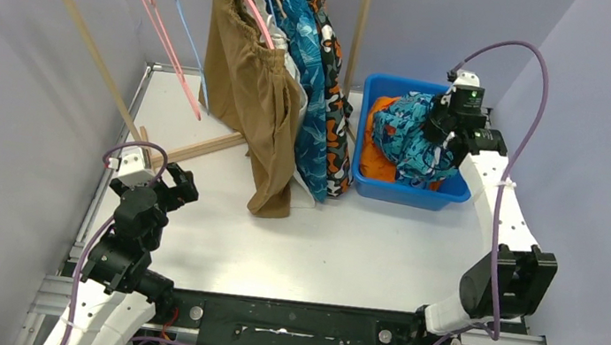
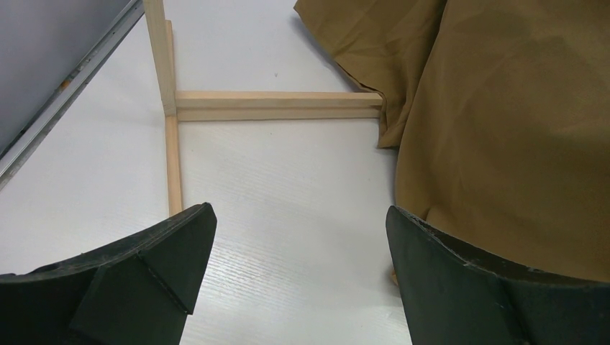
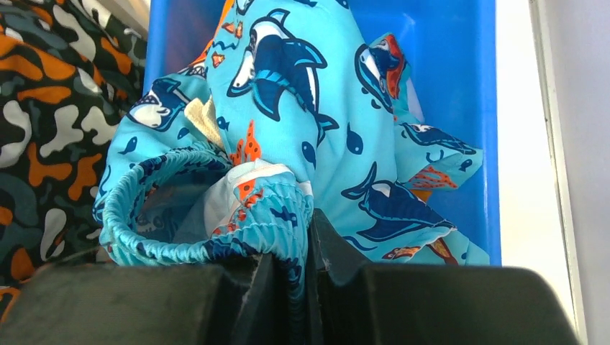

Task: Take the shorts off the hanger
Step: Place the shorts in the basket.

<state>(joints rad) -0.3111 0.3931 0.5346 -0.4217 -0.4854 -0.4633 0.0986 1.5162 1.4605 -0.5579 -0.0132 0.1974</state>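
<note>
Next, my right gripper should move down into the blue bin, shifting to the left in the top view, because the pinched waistband of the teal shorts is still up above it.
My right gripper (image 1: 439, 129) is shut on the elastic waistband of the teal shark-print shorts (image 1: 409, 134), which hang from it into the blue bin (image 1: 406, 192); in the right wrist view the gripper (image 3: 296, 248) pinches the shorts (image 3: 302, 93). Plain orange shorts (image 1: 375, 159) lie in the bin under them. Brown shorts (image 1: 251, 98), white shorts (image 1: 303, 192), blue patterned shorts (image 1: 317, 94) and camouflage shorts (image 1: 338, 114) hang on the rack. My left gripper (image 1: 177, 189) is open and empty above the table, with the brown shorts (image 2: 503, 129) at its right (image 2: 298, 237).
The wooden rack's base bars (image 2: 277, 105) lie on the table ahead of the left gripper. Empty pink (image 1: 160, 28) and blue (image 1: 185, 27) hangers hang at the rail's left end. Camouflage fabric (image 3: 50, 115) hangs just left of the bin wall (image 3: 460, 86).
</note>
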